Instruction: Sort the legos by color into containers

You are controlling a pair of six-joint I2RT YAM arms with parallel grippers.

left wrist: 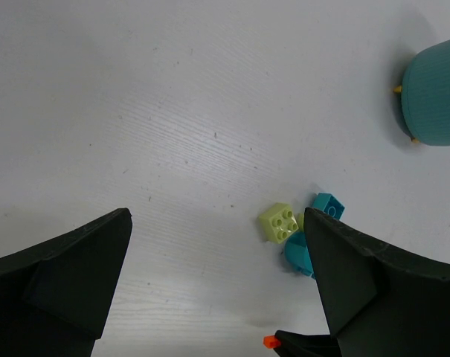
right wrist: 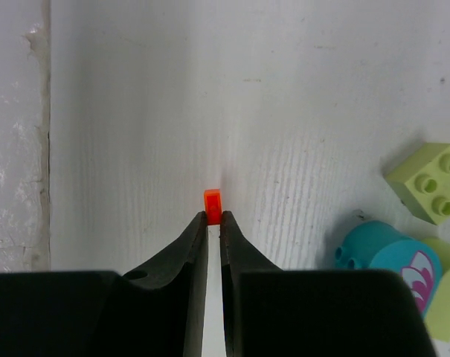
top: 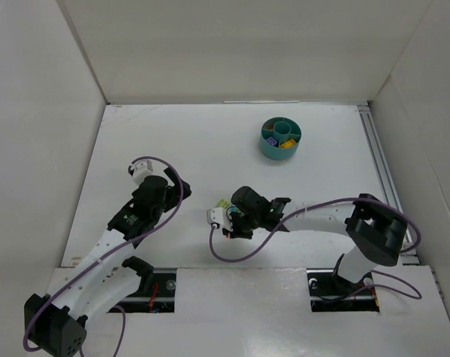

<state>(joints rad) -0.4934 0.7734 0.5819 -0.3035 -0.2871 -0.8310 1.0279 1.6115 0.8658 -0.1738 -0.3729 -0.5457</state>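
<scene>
I will raise my right gripper outward over the tub's reddish far section (top: 269, 126) and let go of the orange-red brick, because the tub is outward, to the gripper's right in the top view.
My right gripper (right wrist: 213, 218) is shut on a tiny orange-red brick (right wrist: 212, 202) held at the fingertips, just above the table; it also shows in the top view (top: 230, 223). Just behind it lie a light green brick (right wrist: 431, 181) and a teal rounded piece (right wrist: 381, 253). In the left wrist view I see the same green brick (left wrist: 278, 222), the teal rounded piece and the orange-red brick (left wrist: 269, 341). My left gripper (left wrist: 216, 219) is open and empty, left of the pile. The round teal tub (top: 273, 152) stands far back, with purple and yellow bits inside.
White walls enclose the table on the left, back and right. A metal rail (top: 379, 167) runs along the right side. The right arm's cable (top: 239, 256) loops over the table near the front edge. The tub's side also shows in the left wrist view (left wrist: 435, 93).
</scene>
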